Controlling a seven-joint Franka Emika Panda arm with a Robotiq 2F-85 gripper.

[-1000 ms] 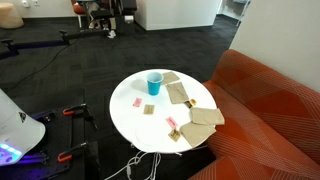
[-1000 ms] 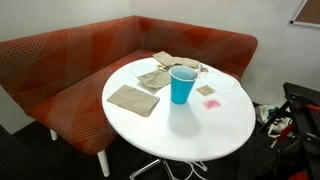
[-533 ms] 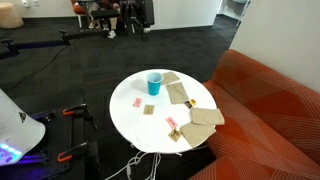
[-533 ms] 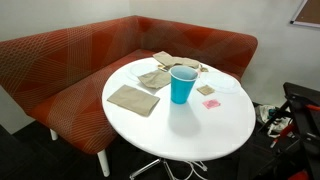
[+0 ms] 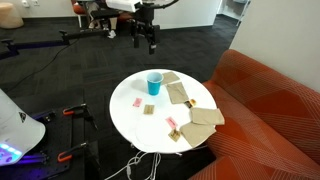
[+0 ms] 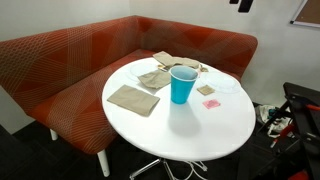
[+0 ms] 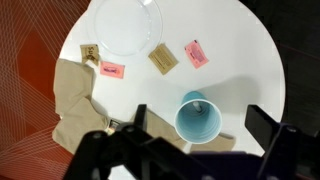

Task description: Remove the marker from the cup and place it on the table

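Observation:
My gripper needs to go down next into the opening of the turquoise-blue cup and onto the marker's end point(image 7: 197, 106) below it, because the sides of the cup enclose the sides of the marker.
The turquoise-blue cup point(image 5: 153, 83) point(image 6: 181, 84) stands upright on the round white table point(image 5: 128, 118) point(image 6: 195, 128). In the wrist view I look straight down into the cup point(image 7: 200, 124). The end of a slim stick, the marker point(image 7: 196, 104), shows inside against its far wall. The marker is hidden in both exterior views. My gripper point(image 5: 147, 42) hangs high above the table, well clear of the cup. Only its tip shows at the top edge of an exterior view point(image 6: 241, 4). In the wrist view my gripper point(image 7: 201, 113) is open and empty, its fingers either side of the cup.
Brown napkins point(image 6: 133, 99) point(image 5: 203, 116) lie on the table beside the cup, with small pink squares point(image 6: 211, 103) point(image 7: 196, 54) and tan squares point(image 7: 163, 60). A white plate point(image 7: 125, 25) shows in the wrist view. An orange-red sofa point(image 6: 70, 55) wraps round the table.
The arm has swung further into view at the top of one exterior view and just into view at the top of the other, and moved toward a spot above the table. The cup and the table's things have not moved.

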